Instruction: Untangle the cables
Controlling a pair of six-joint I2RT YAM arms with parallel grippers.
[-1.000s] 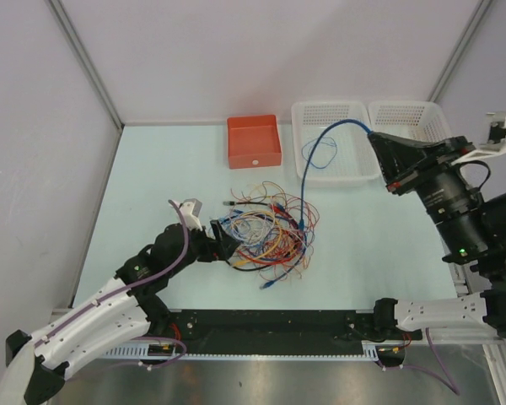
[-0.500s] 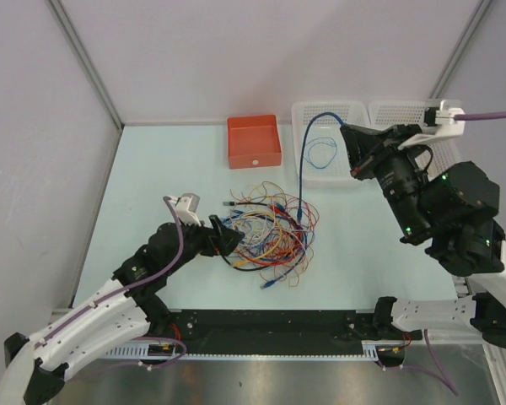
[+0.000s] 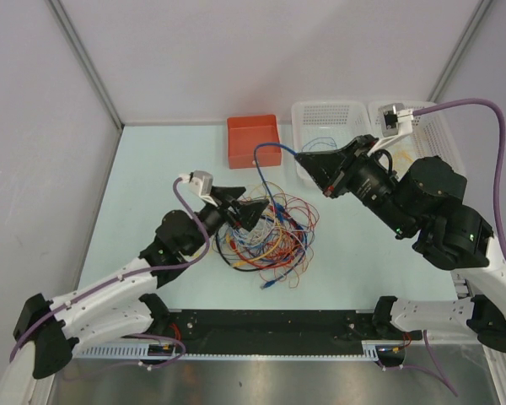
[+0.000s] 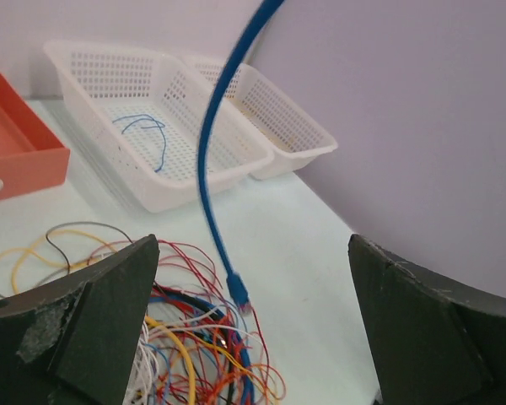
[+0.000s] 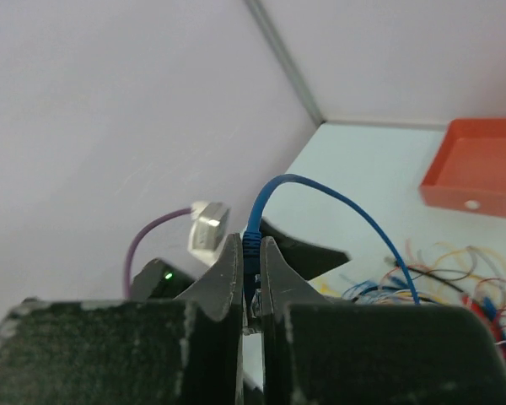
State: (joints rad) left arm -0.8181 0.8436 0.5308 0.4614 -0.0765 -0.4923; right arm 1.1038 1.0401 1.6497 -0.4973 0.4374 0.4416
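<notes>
I will next move my left gripper outward and close it on the thick blue cable's upper part below its bend, because the thick blue cable hangs in front of my open fingers.
The cables lie in a tangled heap of red, orange, yellow, white, blue and black wire at the table's middle. My right gripper hangs above the heap's far side, shut on the plug end of a thick blue cable. That blue cable arcs left and drops into the heap, and its other plug dangles just over the wires. My left gripper hovers over the heap's left part, open and holding nothing, with the blue cable hanging ahead between its fingers.
An orange box stands behind the heap. Two white mesh baskets sit at the back right, the left one holding a thin blue wire. Grey walls close in on both sides.
My right arm has swung left from over the baskets, carrying the blue cable's end toward the table's middle. My left gripper has risen above the heap and opened a little wider.
</notes>
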